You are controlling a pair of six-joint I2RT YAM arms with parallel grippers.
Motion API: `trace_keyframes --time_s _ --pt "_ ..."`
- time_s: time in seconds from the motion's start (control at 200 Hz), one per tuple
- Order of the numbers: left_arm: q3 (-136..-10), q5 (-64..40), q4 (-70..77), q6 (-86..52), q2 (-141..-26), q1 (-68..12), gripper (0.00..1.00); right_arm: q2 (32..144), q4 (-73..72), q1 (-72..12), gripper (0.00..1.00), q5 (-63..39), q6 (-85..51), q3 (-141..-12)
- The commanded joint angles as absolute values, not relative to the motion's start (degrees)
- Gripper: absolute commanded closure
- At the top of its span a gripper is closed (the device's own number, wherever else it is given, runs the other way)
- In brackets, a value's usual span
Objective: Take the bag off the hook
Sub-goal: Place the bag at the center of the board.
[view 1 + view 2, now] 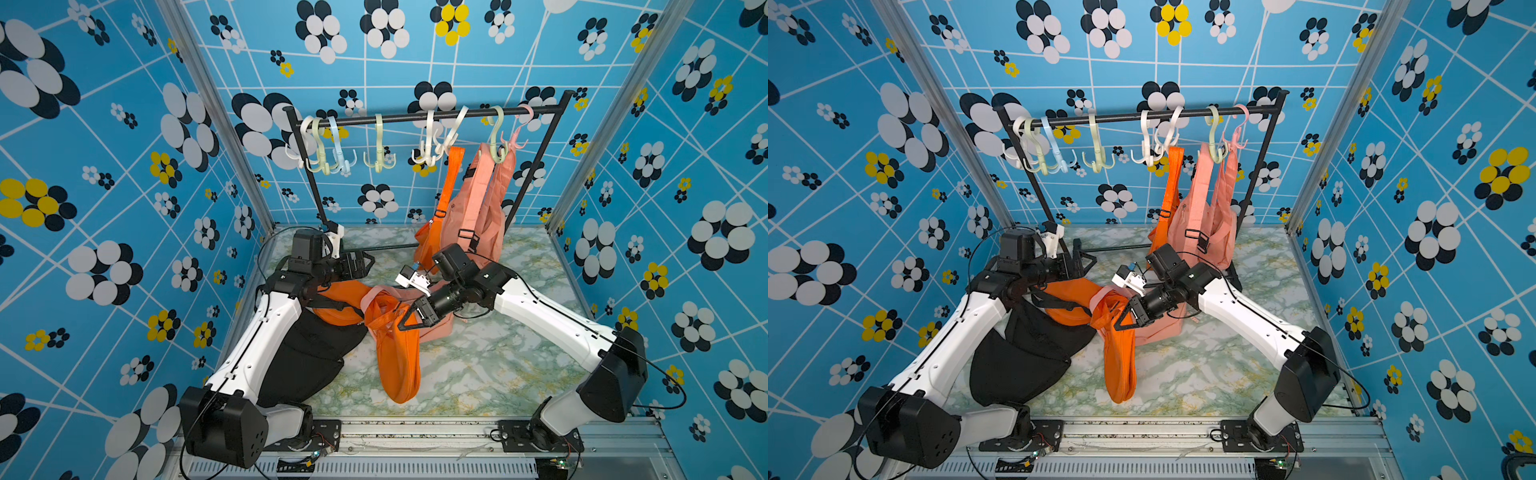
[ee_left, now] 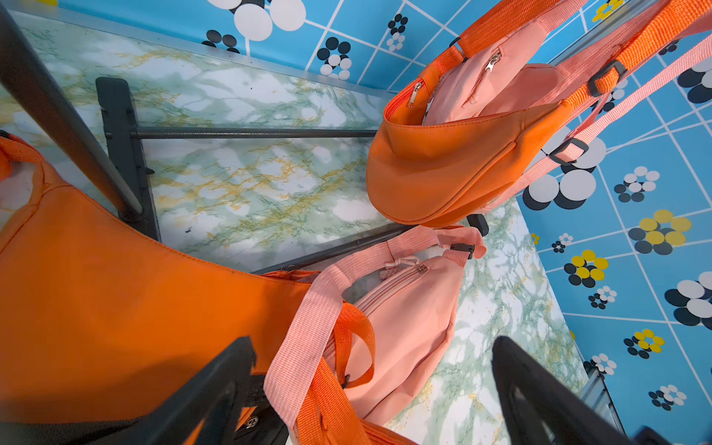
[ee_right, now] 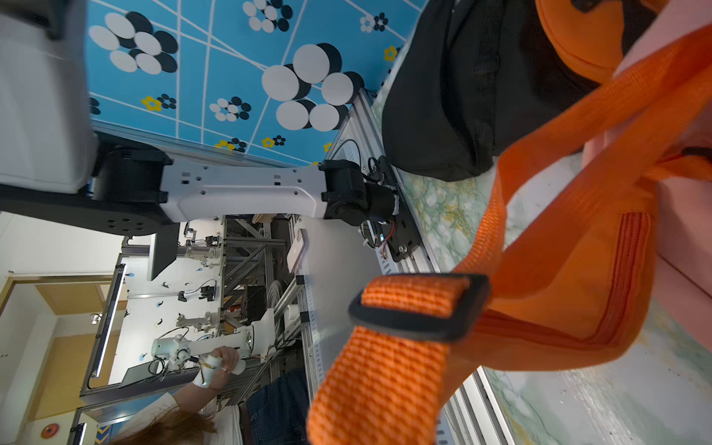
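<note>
My right gripper needs to move down and to the right next, spreading the folded orange bag, and let go of the strap, because there is bare marble (image 1: 464,339) to the right of the orange bag.
An orange bag (image 1: 428,243) (image 2: 443,169) hangs by its strap from a white hook (image 1: 451,133) on the black rail (image 1: 415,116). Beside it, pink bags (image 1: 478,208) hang from a green hook (image 1: 496,143). My left gripper (image 1: 365,262) (image 2: 370,385) is open and raised above the table in front of the rack's left side, holding nothing. My right gripper (image 1: 402,326) (image 1: 1121,325) is shut on the strap (image 3: 385,385) of another orange bag (image 1: 399,365) (image 3: 578,250) that lies on the table; its jaws are hidden in the right wrist view.
On the marble table (image 1: 498,365) lie a black bag (image 1: 307,361), a further orange bag (image 1: 340,303) under the left arm and a pink bag (image 1: 436,328) (image 2: 404,327). Several empty hooks (image 1: 378,149) hang along the rail. Patterned walls close in three sides.
</note>
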State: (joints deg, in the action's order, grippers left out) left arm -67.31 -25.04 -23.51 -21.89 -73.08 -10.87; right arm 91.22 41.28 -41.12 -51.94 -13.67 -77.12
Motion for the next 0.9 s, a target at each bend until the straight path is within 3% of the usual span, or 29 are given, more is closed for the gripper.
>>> trace_keyframes --time_s 0.0,0.28,0.4,0.51,0.555,0.615,0.66,0.76,0.9 --pt "-65.6 -24.7 -22.7 -22.1 -72.5 -10.5 0.01 93.3 43.4 -37.4 1.0 -47.1 -11.7 -68.5" --pt "-63.5 -25.9 -20.3 -24.2 -74.9 -11.8 0.01 92.4 40.1 -27.0 1.0 -35.3 -16.2 -56.6" --pt "-64.4 -24.9 -21.8 -23.0 -76.5 -13.9 0.01 93.1 38.5 -25.0 0.94 -28.6 -18.7 -56.7" --pt "-66.6 -23.9 -26.0 -20.7 -78.3 -16.7 0.01 95.3 37.0 -23.3 0.75 -24.4 -21.7 -58.1" --pt "-67.9 -22.7 -29.0 -19.2 -78.9 -18.3 0.01 96.1 36.6 -22.7 0.58 -23.0 -22.5 -58.4" --pt "-69.1 -19.5 -33.0 -17.1 -79.2 -20.2 0.01 96.7 36.4 -22.0 0.27 -20.6 -23.4 -58.4" --pt "-69.3 -17.4 -35.0 -16.1 -79.1 -21.2 0.01 96.8 36.3 -21.6 0.13 -18.7 -23.8 -58.4" --pt "-68.4 -16.0 -36.3 -15.6 -78.2 -21.2 0.01 96.3 35.7 -20.9 0.03 -16.1 -24.9 -58.9" --pt "-68.8 -16.3 -37.2 -15.5 -78.0 -21.6 0.01 94.1 38.3 -20.1 0.01 -11.1 -25.5 -60.7"
